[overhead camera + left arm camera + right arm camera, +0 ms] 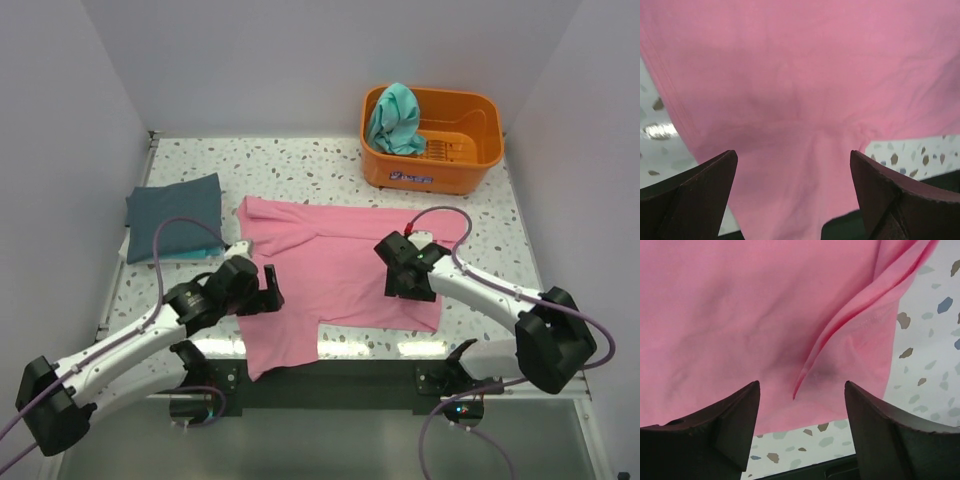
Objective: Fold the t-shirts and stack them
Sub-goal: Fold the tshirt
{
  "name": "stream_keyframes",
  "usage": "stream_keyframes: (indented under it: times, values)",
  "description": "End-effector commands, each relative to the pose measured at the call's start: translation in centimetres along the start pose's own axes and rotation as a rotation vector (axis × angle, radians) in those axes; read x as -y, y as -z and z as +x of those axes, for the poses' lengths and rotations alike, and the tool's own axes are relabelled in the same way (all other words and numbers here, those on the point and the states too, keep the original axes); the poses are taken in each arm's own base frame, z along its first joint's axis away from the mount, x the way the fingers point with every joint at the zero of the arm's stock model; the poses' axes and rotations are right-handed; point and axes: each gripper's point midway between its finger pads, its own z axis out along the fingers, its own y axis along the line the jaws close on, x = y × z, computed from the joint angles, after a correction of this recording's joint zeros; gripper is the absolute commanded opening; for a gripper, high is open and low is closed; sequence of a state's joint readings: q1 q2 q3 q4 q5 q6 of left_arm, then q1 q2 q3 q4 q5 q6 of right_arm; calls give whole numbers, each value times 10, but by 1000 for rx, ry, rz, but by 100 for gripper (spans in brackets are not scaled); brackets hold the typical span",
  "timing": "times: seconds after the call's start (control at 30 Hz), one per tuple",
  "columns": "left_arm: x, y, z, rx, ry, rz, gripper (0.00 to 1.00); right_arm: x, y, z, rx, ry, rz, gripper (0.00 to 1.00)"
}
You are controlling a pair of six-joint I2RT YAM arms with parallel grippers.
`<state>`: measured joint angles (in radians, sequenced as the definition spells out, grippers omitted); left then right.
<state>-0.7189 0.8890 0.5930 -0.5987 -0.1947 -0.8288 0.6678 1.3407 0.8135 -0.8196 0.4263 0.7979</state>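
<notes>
The hanging end of the pink t-shirt droops past the front edge of the table. My left gripper needs to move back toward the base next and lower onto that end.
The pink t-shirt (335, 270) lies spread on the table's middle, with one part hanging over the front edge. My left gripper (272, 288) is open and empty just above the shirt's left side; in the left wrist view (794, 165) the pink cloth (805, 75) fills the space between the fingers. My right gripper (393, 282) is open and empty above the shirt's right part; in the right wrist view (802, 390) a raised fold of the shirt (840, 330) runs ahead of it. The dark slate shirt (175, 215) lies folded at the left. The teal shirt (395, 118) sits bunched in the basket.
The orange plastic basket (470, 150) stands at the back right of the speckled table (300, 160). White walls close in the left, back and right sides. The table's dark front edge shows in both wrist views.
</notes>
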Motion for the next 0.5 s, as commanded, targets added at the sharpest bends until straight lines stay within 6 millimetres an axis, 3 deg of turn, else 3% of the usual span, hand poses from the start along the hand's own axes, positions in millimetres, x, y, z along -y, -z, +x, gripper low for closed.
stream_keyframes:
  times: [0.0, 0.07, 0.17, 0.3, 0.47]
  values:
    - [-7, 13, 63, -181, 42, 10, 100, 1, 1, 5, 25, -101, -30, 68]
    - [-10, 20, 92, -258, 27, -4, 100, 2, -5, 13, 15, -93, -40, 63]
    - [-12, 31, 120, -328, -2, -18, 100, -1, -9, 19, -1, -89, -59, 60]
    - [0, 50, 128, -353, -34, 6, 100, -12, -12, 22, -13, -88, -117, 54]
    - [-12, 56, 152, -440, -172, -72, 100, -10, -18, 29, -24, -86, -104, 47]
